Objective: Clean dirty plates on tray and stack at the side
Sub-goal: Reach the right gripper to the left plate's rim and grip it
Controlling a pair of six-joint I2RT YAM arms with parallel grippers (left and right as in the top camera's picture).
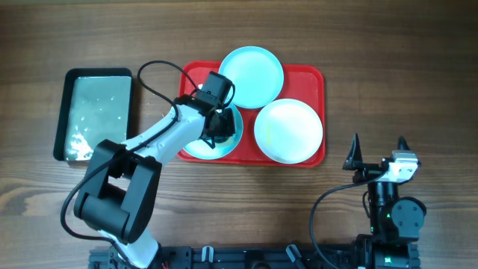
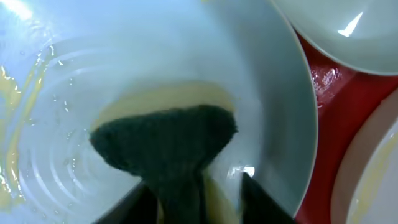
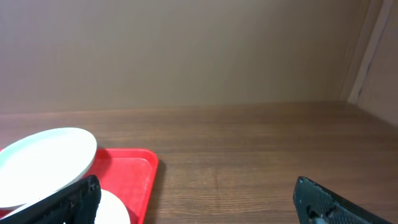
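Observation:
My right gripper moves outward over the tray and down onto the front aqua plate's rim (image 1: pixel 242 128) beside the white plate next, since the sponge is clear of that rim.
The red tray (image 1: pixel 314 78) holds three plates. An aqua plate (image 1: pixel 251 75) leans at the back, a white plate (image 1: pixel 288 131) sits front right, and another aqua plate (image 1: pixel 196 149) sits front left. My left gripper (image 1: pixel 217 125) is shut on a dark green sponge (image 2: pixel 165 146) with a yellow underside and presses it onto the front-left aqua plate (image 2: pixel 186 56), which is wet with yellowish streaks. My right gripper (image 1: pixel 379 152) is open and empty, parked right of the tray. In the right wrist view I see the tray's corner (image 3: pixel 134 168) and the white plate (image 3: pixel 43 162).
A dark narrow tray (image 1: pixel 97 112) with greenish soapy water stands left of the red tray. Bare wooden table (image 1: pixel 403 67) lies to the right. The left arm's black cable loops over the tray's left edge.

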